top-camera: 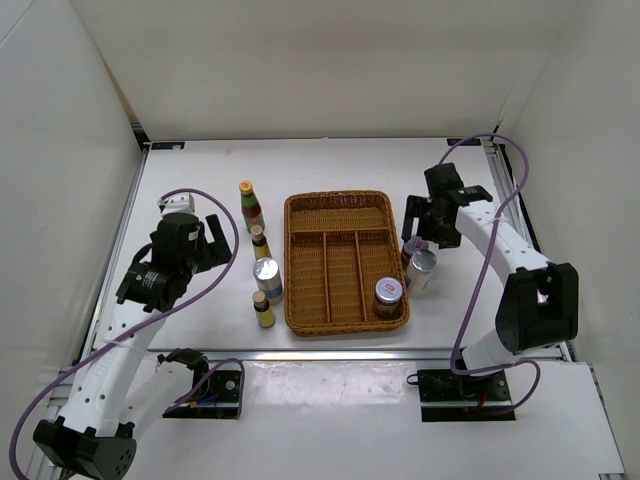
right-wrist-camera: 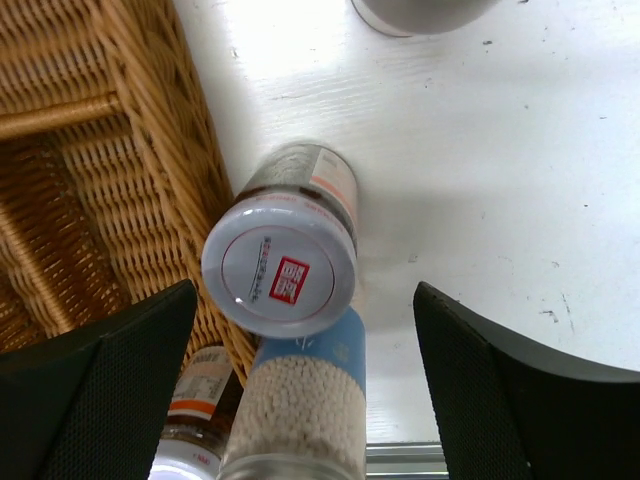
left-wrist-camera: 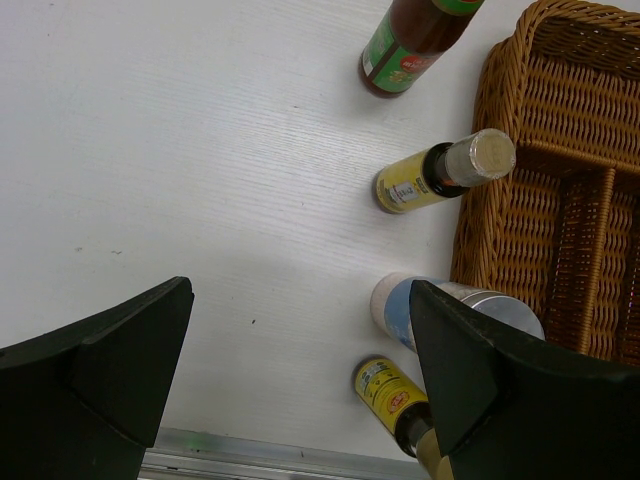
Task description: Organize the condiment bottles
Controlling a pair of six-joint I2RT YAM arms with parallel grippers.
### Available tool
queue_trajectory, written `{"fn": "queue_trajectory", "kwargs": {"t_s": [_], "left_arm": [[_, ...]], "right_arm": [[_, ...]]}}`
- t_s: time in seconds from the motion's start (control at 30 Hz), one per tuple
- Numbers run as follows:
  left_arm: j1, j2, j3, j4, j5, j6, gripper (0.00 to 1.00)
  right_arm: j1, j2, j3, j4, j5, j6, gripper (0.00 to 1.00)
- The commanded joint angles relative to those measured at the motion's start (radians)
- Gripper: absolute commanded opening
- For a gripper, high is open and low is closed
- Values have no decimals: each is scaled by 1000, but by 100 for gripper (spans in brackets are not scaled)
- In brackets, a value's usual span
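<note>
My right gripper needs to go down and ease toward the tray [top-camera: 345,215] around the lid, as the jar's white lid is below my open fingers, nearer the tray-side one.
Left of the wicker tray [top-camera: 345,215] stand a slim sauce bottle [top-camera: 248,206], a tiny brown bottle [top-camera: 260,242], a silver-lidded jar [top-camera: 267,279] and a second tiny brown bottle [top-camera: 263,309]. My left gripper [top-camera: 205,243] is open and empty to their left. The left wrist view shows the sauce bottle [left-wrist-camera: 410,45], both brown bottles [left-wrist-camera: 430,178] [left-wrist-camera: 392,392] and the jar [left-wrist-camera: 450,308]. My right gripper [top-camera: 422,228] is open above a white-lidded jar [right-wrist-camera: 280,265] beside a blue-labelled jar [right-wrist-camera: 305,400] right of the tray. Another jar [top-camera: 389,297] stands in the tray. A second sauce bottle is not in view.
The tray's wicker wall [right-wrist-camera: 150,110] nearly touches the white-lidded jar. A round grey object [right-wrist-camera: 420,8] is cut off at the top of the right wrist view. A metal table edge [left-wrist-camera: 300,455] runs near the closest brown bottle. White walls enclose the table.
</note>
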Motion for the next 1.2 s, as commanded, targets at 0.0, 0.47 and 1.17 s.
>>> {"fn": "queue_trajectory", "kwargs": {"t_s": [0.0,0.47,1.17], "left_arm": [[-4,-6,17,-2,-9,1,100],[-4,-6,17,-2,-9,1,100],[-4,-6,17,-2,-9,1,100]], "right_arm": [[3,-49,-11,-8,25,-8,92],[41,23,-54,33,-55,1,91],[41,23,-81,52,26,41,73]]}}
